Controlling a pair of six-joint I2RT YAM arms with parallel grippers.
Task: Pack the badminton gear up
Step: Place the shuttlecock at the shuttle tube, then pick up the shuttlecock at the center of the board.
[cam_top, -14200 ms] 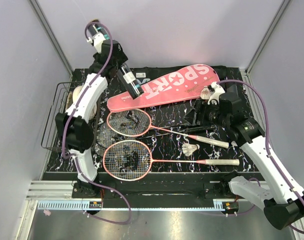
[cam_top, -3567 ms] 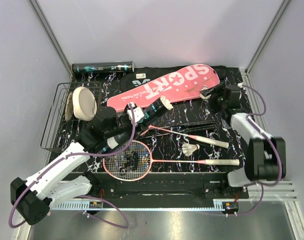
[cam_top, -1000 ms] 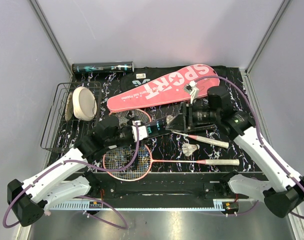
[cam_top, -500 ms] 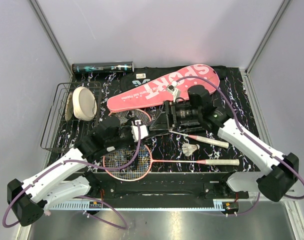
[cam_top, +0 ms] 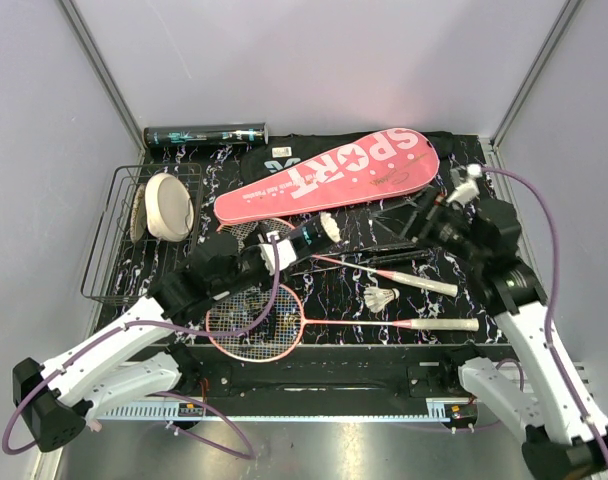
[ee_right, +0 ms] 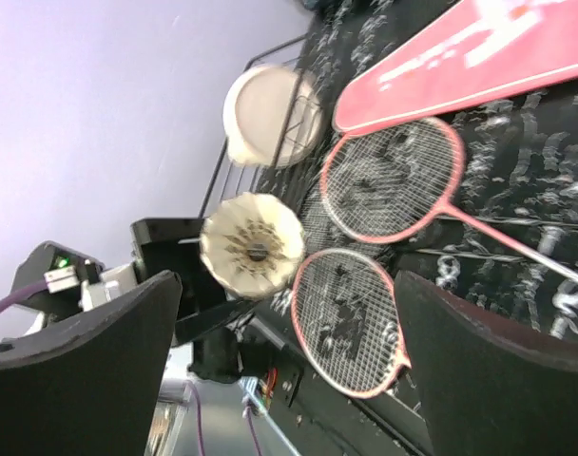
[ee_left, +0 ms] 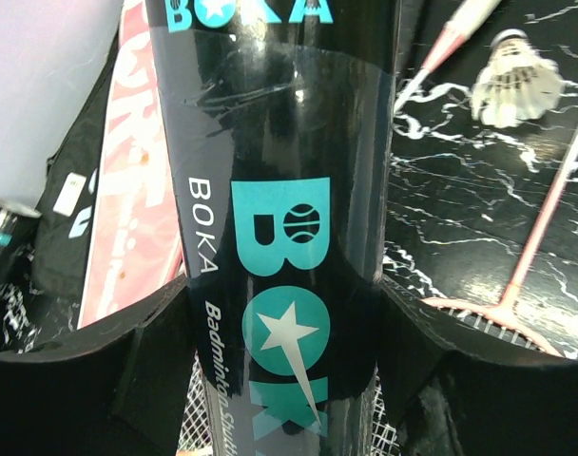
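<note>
The right gripper lowers and moves back onto that shuttlecock's feather edge (cam_top: 371,299) next, since a second shuttlecock lies loose between the racket stems.
My left gripper (cam_top: 274,255) is shut on a dark "BOKA" tube (cam_top: 302,240) and holds it slanting up to the right; the tube fills the left wrist view (ee_left: 289,237). A white shuttlecock (cam_top: 330,226) sits in its open mouth, also in the right wrist view (ee_right: 252,243). My right gripper (cam_top: 424,214) is open and empty, apart to the right, facing that mouth (ee_right: 287,285). A second shuttlecock (cam_top: 382,298) lies between the shafts of two pink rackets (cam_top: 256,318). The pink SPORT case (cam_top: 329,175) lies on the black bag (cam_top: 276,150).
Another dark tube (cam_top: 204,133) lies along the back edge. A black wire basket (cam_top: 109,250) at the left holds a cream disc (cam_top: 167,205). The racket handles (cam_top: 439,324) point right near the front. Walls close in on the sides.
My right arm has pulled back to the right, away from the tube's mouth, and the shuttlecock in the mouth shows again. My left arm still holds the tube, its gripper now lower and nearer the middle.
</note>
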